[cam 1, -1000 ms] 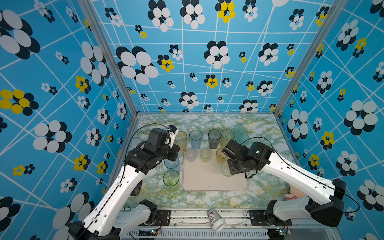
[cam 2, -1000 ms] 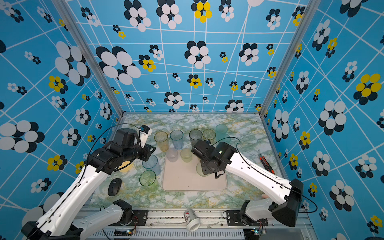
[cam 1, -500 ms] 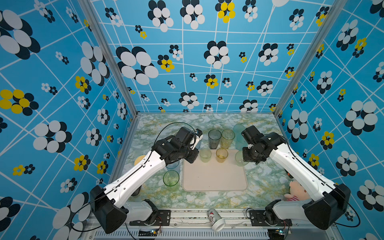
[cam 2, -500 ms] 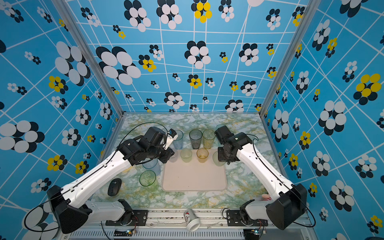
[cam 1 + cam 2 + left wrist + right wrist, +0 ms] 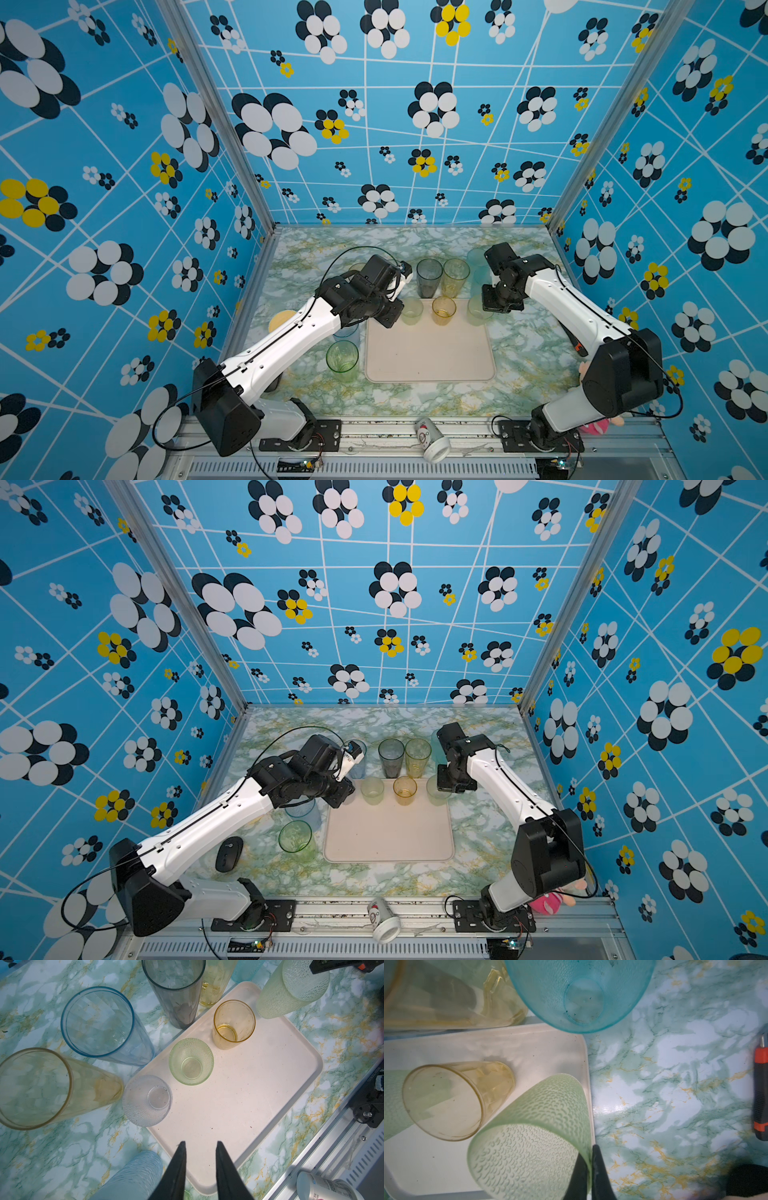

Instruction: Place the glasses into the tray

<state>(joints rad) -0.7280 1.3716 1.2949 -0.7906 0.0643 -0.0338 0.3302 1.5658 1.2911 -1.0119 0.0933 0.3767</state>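
Note:
My right gripper eases its glass outward and down onto the tray's bare far corner [image 5: 556, 1058] next and releases the glass's rim, since the corner lies below and slightly outward.
The cream-pink tray [image 5: 430, 361] [image 5: 388, 837] lies mid-table. At its far right corner my right gripper [image 5: 588, 1153] [image 5: 494, 305] is shut on the rim of a pale green dimpled glass [image 5: 529, 1136] [image 5: 478, 309]. A short amber glass [image 5: 444, 309] [image 5: 233, 1024] and a short green glass [image 5: 411, 309] [image 5: 191, 1061] stand along the tray's far edge. A clear dimpled glass [image 5: 147, 1101] sits at its far left corner. My left gripper [image 5: 200, 1144] [image 5: 390, 320] hangs open and empty over the tray's left edge.
Tall grey [image 5: 429, 276], yellow [image 5: 456, 276], teal [image 5: 476, 259], blue [image 5: 99, 1024] and amber [image 5: 35, 1086] glasses stand behind the tray. A green glass [image 5: 342, 357] stands left of it. A paper cup [image 5: 432, 440] lies on the front rail, a black mouse [image 5: 228, 854] at left.
My left gripper swung right from the left-hand glasses to the tray's left edge. My right gripper carried the pale green glass from the tray's right side back to its far right corner.

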